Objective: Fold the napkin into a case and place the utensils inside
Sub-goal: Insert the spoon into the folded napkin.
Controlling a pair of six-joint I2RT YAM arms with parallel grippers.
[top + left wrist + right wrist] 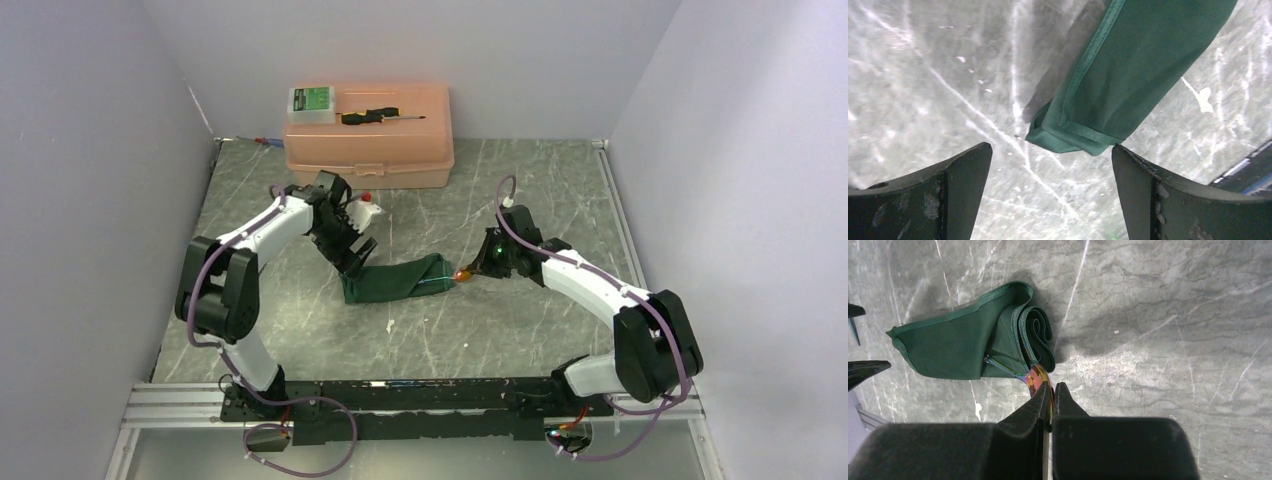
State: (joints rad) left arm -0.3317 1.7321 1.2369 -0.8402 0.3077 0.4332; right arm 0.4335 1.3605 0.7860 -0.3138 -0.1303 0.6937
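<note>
My right gripper should slide to the left in the top view next, onto the napkin's open end (438, 275) (1009, 355), and release the utensil. The utensil's gold head still sticks out.
The dark green napkin (395, 280) lies folded into a long roll on the marble table. It also shows in the left wrist view (1128, 75) and the right wrist view (958, 345). My right gripper (478, 268) (1053, 386) is shut on a utensil with a shiny gold rainbow-tinted head (462, 274) (1037, 378). Its thin handle reaches into the open right end of the napkin. My left gripper (352, 262) (1050, 146) is open and empty just above the napkin's left end. I see no separate silver utensil.
A peach plastic box (370, 150) stands at the back, with a green-and-white case (312, 103) and a black-handled screwdriver (380, 116) on its lid. Grey walls close in both sides.
</note>
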